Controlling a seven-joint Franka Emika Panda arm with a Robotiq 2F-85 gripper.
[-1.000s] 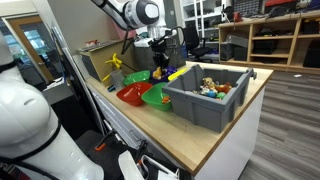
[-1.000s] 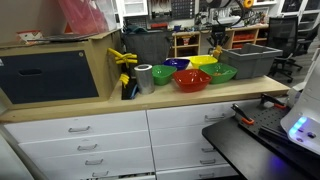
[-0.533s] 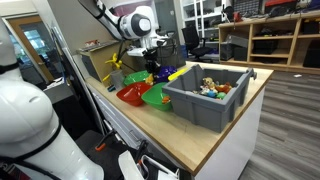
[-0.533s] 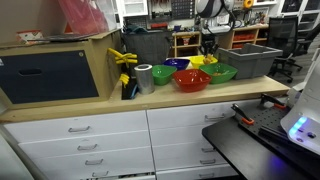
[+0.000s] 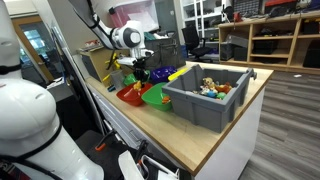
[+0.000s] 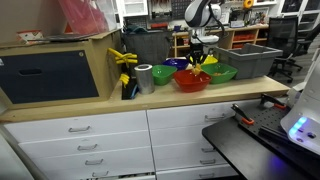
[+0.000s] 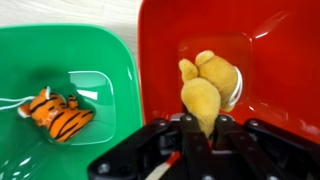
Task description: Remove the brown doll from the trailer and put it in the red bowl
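I should lower the brown doll into the red bowl [image 5: 131,95] while I move my gripper away from the green bowl.
In the wrist view my gripper [image 7: 202,122] is shut on the brown doll [image 7: 210,85], a tan plush toy that hangs over the inside of the red bowl [image 7: 275,60]. In both exterior views the gripper [image 5: 139,72] [image 6: 197,60] hovers just above the red bowl [image 5: 128,96] [image 6: 190,82]. A large grey bin [image 5: 205,104] [image 6: 254,62] with several toys inside stands beyond the green bowl, away from the gripper.
A green bowl [image 7: 60,50] [image 5: 157,97] [image 6: 221,72] beside the red bowl holds a small tiger toy [image 7: 58,113]. Yellow and blue bowls [image 6: 180,64] sit behind. A silver can [image 6: 144,77] and yellow clamps [image 6: 125,60] stand near a cardboard box [image 6: 60,70].
My gripper has carried the brown doll away from the grey bin, past the green bowl, to above the red bowl, and has come lower.
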